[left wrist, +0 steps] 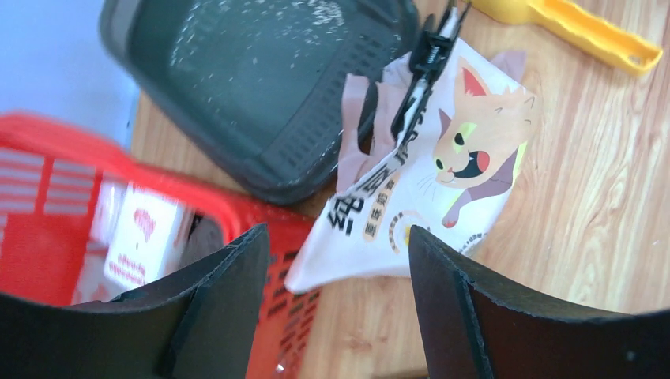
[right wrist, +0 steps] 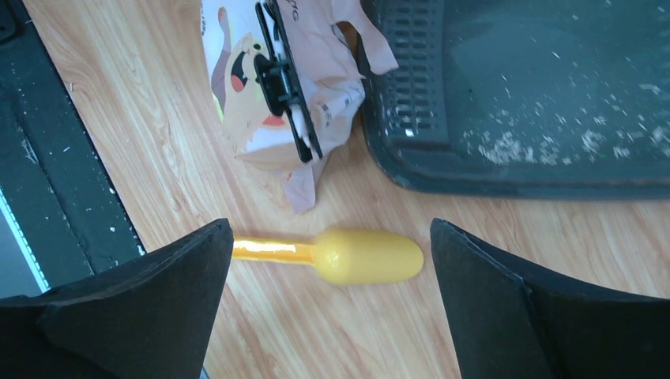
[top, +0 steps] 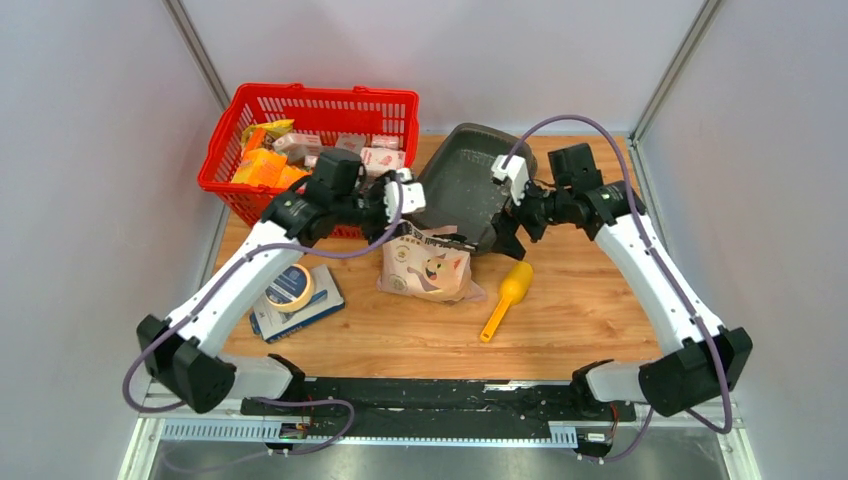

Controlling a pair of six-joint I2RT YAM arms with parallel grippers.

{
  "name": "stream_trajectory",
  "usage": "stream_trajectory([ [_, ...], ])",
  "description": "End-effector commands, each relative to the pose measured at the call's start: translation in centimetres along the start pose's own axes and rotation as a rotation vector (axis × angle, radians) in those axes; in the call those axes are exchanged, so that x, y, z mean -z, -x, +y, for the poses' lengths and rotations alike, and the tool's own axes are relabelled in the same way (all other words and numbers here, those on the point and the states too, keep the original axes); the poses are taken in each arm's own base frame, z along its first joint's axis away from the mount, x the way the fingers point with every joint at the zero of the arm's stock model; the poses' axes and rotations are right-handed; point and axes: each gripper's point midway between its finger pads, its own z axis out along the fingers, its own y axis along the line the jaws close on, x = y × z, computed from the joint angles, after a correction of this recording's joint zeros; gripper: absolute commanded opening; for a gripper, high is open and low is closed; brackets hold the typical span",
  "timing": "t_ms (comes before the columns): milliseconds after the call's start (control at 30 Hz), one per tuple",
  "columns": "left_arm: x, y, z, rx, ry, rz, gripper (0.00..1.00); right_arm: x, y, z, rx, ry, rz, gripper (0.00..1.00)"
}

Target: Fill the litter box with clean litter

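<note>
I should next lower my right gripper toward the bag (top: pixel 428 266) onto the black clip's handle, because the clip lies below the gripper and to its left in the top view.
The dark grey litter box (top: pixel 462 178) lies at the back middle of the table, with only a thin scatter of pale litter (right wrist: pixel 513 147) on its floor, also seen as specks of litter (left wrist: pixel 261 28). A pink-beige cat-printed bag (top: pixel 428 266) stands upright in front of the litter box, its torn top pinched by a black clip (right wrist: pixel 286 79). My left gripper (left wrist: pixel 338 264) hangs open over the bag's near corner (left wrist: pixel 371 237) beside the basket, holding nothing. My right gripper (right wrist: pixel 328 268) is open above the yellow scoop (right wrist: pixel 367 256), apart from it.
A red mesh basket (top: pixel 325 93) with packets stands at the back left, close to my left gripper (top: pixel 400 210). A blue box with a tape roll (top: pixel 293 292) lies at the front left. The scoop (top: pixel 507 295) lies right of the bag, below my right gripper (top: pixel 506 238).
</note>
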Motion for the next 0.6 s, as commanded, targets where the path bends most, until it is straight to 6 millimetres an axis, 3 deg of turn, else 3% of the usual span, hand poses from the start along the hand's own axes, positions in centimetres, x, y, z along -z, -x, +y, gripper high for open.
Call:
stream_trajectory([
  [0, 3.0, 1.4, 0.3, 0.330, 0.113, -0.114, 0.73, -2.8, 2.5, 0.1, 0.095, 0.091, -0.075, 0.99],
  [67, 4.0, 1.2, 0.2, 0.449, 0.165, -0.145, 0.72, -4.3, 3.4, 0.2, 0.123, 0.112, -0.082, 0.97],
  [267, 4.4, 0.2, -2.2, 0.545, 0.153, -0.156, 0.69, -7.5, 4.4, 0.7, 0.121, 0.129, -0.088, 0.89],
  [367, 4.6, -0.2, -2.0, 0.562, 0.200, -0.168, 0.69, -8.7, 4.4, 1.5, 0.148, 0.140, -0.063, 0.86],
  [567, 5.0, -0.5, -1.6, 0.591, 0.242, -0.192, 0.68, -9.6, 3.9, 1.2, 0.147, 0.128, -0.038, 0.80],
])
